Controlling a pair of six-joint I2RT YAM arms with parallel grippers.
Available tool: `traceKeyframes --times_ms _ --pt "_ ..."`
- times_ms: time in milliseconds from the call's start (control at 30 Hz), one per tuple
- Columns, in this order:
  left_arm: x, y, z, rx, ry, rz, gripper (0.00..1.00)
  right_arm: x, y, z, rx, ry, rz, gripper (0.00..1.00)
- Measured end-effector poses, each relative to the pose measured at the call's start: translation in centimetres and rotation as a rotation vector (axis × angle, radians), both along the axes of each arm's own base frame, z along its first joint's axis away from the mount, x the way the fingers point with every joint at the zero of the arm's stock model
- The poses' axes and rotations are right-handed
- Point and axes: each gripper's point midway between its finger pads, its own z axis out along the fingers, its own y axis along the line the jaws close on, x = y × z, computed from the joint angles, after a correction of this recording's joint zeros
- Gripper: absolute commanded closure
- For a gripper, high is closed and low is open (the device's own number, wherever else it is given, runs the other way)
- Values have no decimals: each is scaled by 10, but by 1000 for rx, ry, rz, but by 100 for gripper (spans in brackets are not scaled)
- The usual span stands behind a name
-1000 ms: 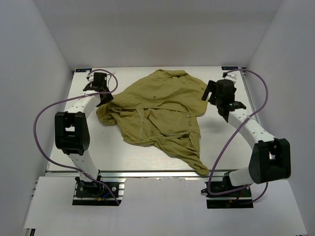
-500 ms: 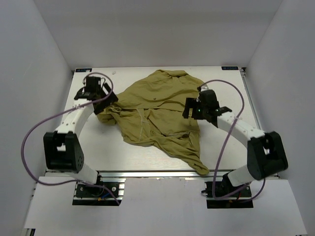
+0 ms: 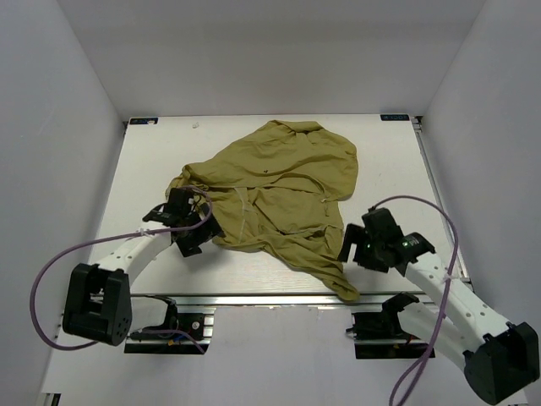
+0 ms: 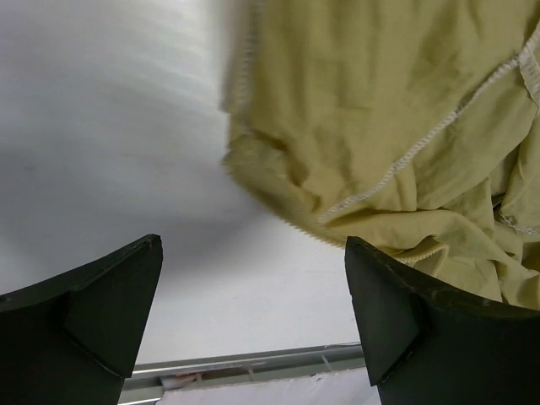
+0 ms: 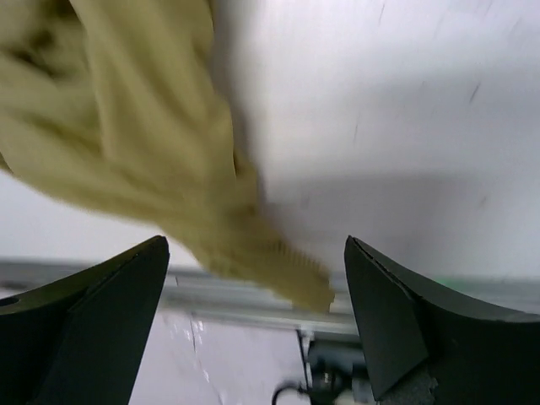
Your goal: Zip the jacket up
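I will lower my left gripper to the jacket hem's corner, below it and to its right in the top view, since its open fingers span bare table.
The olive-yellow jacket (image 3: 279,190) lies rumpled across the middle of the table, and one sleeve (image 3: 334,275) trails to the front edge. My left gripper (image 3: 203,237) is low at the jacket's near-left hem. It is open, and in the left wrist view only bare table shows between the fingers (image 4: 93,329); the jacket's hem (image 4: 278,202) lies just ahead of my left gripper (image 4: 253,321). My right gripper (image 3: 347,248) is open beside the sleeve. In the blurred right wrist view the sleeve's cuff (image 5: 287,274) shows between the wide-apart jaws of my right gripper (image 5: 253,325), and I cannot tell whether they touch it.
The table's front rail (image 3: 254,298) runs just under both grippers, with the arm bases (image 3: 165,326) below it. White walls close in the left, right and back. Purple cables (image 3: 51,271) loop from each arm.
Both arms have swung from the back of the table down to its near edge, the left from the jacket's far-left fold, the right from its right side. The jacket's left fold has not shifted.
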Motion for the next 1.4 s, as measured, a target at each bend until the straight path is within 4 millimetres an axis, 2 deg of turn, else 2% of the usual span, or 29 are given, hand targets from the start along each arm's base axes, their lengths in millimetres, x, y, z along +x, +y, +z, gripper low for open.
traceKeyframes --times_ms 100,233,333,367,433,467,500,567,600,667,700,767,833,933,1067,1167,1200,1267,1400 --pt "9 -17 -6 1 0 -42 2 -36 6 -11 -15 110 45 11" --pt "22 -32 -20 0 26 -64 9 -58 12 -17 -35 186 72 11" --pt "36 -38 -20 -16 -2 -61 24 -68 13 -26 -81 248 89 11" --pt "38 -39 -21 -22 -6 -59 42 -72 13 -30 -105 271 97 11" --pt "41 -40 -24 -22 -12 -53 63 -77 13 -38 -160 313 120 11" --pt "40 -41 -27 -22 -4 -54 87 -80 13 -41 -182 329 134 11" --pt "40 -42 -29 -28 1 -52 100 -82 14 -43 -201 344 149 14" --pt "38 -43 -32 -26 3 -59 100 -86 17 -47 -221 365 178 23" --pt "36 -44 -32 -29 5 -62 100 -87 18 -49 -223 370 192 47" --pt "35 -43 -31 -27 7 -62 100 -89 21 -50 -222 375 211 78" --pt "33 -42 -31 -20 11 -60 100 -89 22 -51 -221 375 215 98" --pt "29 -37 -27 0 18 -55 100 -87 22 -48 -226 370 224 100" --pt "27 -33 -15 21 14 -53 100 -81 23 -38 -236 347 225 100" --pt "37 -25 20 61 -51 -36 100 -60 33 -6 -205 238 217 100" --pt "53 -7 75 139 -187 24 100 -34 48 64 -86 34 197 100" --pt "54 6 102 184 -246 62 100 -21 52 119 21 -130 174 100" --pt "54 11 105 201 -251 73 100 -19 51 134 49 -175 165 100" --pt "50 18 104 237 -240 86 100 -17 46 148 69 -234 150 100" --pt "51 29 85 301 -175 91 100 -6 34 152 3 -284 120 100"
